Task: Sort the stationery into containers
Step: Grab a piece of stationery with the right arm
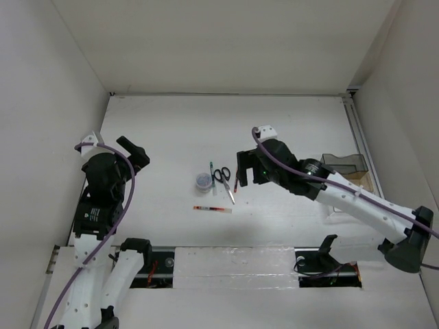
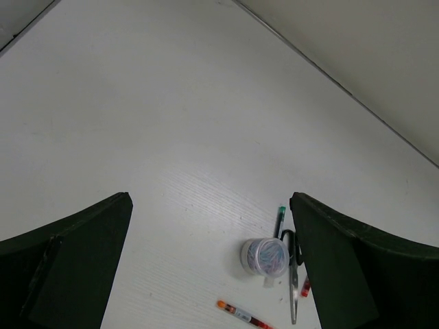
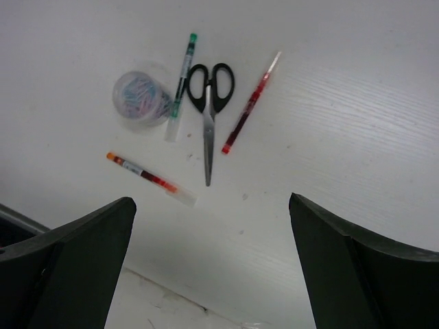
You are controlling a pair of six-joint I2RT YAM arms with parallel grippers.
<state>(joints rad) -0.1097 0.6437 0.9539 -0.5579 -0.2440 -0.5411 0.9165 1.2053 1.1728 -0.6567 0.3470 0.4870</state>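
Note:
I will next move my right gripper down and to the left in the top view, over the clear tub of clips, because the tub stands upright beside the green pen (image 1: 210,168).
The black-handled scissors (image 1: 222,181) lie mid-table, also in the right wrist view (image 3: 209,103). A green pen (image 1: 210,168) and a round greyish-purple disc (image 1: 203,180), a clear tub of clips (image 3: 141,98), lie left of them. One red pen (image 1: 236,181) lies right of the scissors (image 3: 248,112); another (image 1: 212,208) lies nearer (image 3: 147,176). A smoky clear box (image 1: 343,163) stands at the right. My right gripper (image 1: 243,168) is open and empty, just right of the scissors. My left gripper (image 1: 137,152) is open and empty at the left, well away from the items (image 2: 264,256).
White walls enclose the table on three sides. A tan box (image 1: 362,181) sits by the smoky box at the right wall. A taped seam runs along the near edge (image 1: 233,264) between the arm bases.

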